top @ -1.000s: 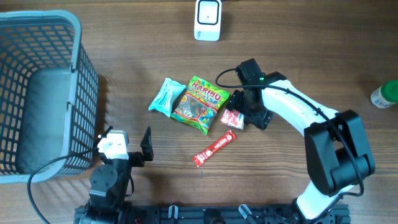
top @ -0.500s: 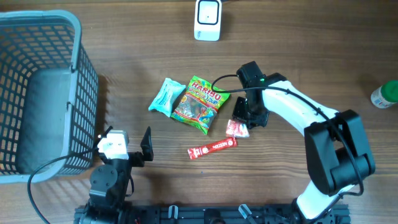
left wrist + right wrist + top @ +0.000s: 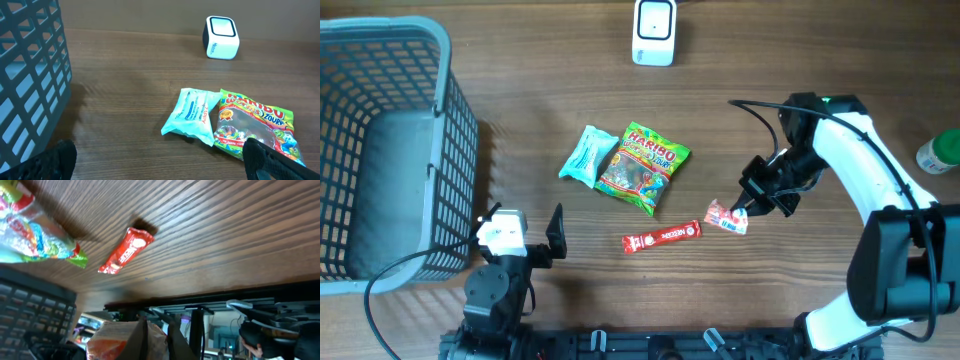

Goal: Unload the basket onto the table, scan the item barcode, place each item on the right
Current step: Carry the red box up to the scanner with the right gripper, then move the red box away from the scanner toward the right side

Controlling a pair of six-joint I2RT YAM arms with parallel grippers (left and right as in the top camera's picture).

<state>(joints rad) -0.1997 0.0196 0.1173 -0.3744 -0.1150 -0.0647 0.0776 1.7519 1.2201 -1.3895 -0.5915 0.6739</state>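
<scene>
I should carry the packet past the scanner [image 3: 653, 30] and then down to release it on the clear tabletop [image 3: 910, 123] beside the bottle, right of my right gripper in the overhead view.
My right gripper [image 3: 748, 208] is shut on a small red-and-white snack packet [image 3: 725, 217] and holds it above the table, right of the other items. In the right wrist view the packet [image 3: 122, 341] bulges beside the closed fingers [image 3: 172, 342]. The white scanner [image 3: 653, 30] stands at the far edge of the table and shows in the left wrist view as the scanner [image 3: 221, 37]. My left gripper [image 3: 525, 240] rests wide open near the front edge, with nothing between its fingers [image 3: 262, 162].
A teal packet [image 3: 588, 155], a Haribo bag [image 3: 643, 165] and a red stick packet [image 3: 662, 238] lie mid-table. A large grey basket [image 3: 450, 150] fills the left side. A green-capped bottle [image 3: 940, 153] stands at the right edge.
The right gripper shut on the small packet beside the Haribo bag, lifted it and carried it to the right. The red stick packet was nudged and now lies flatter.
</scene>
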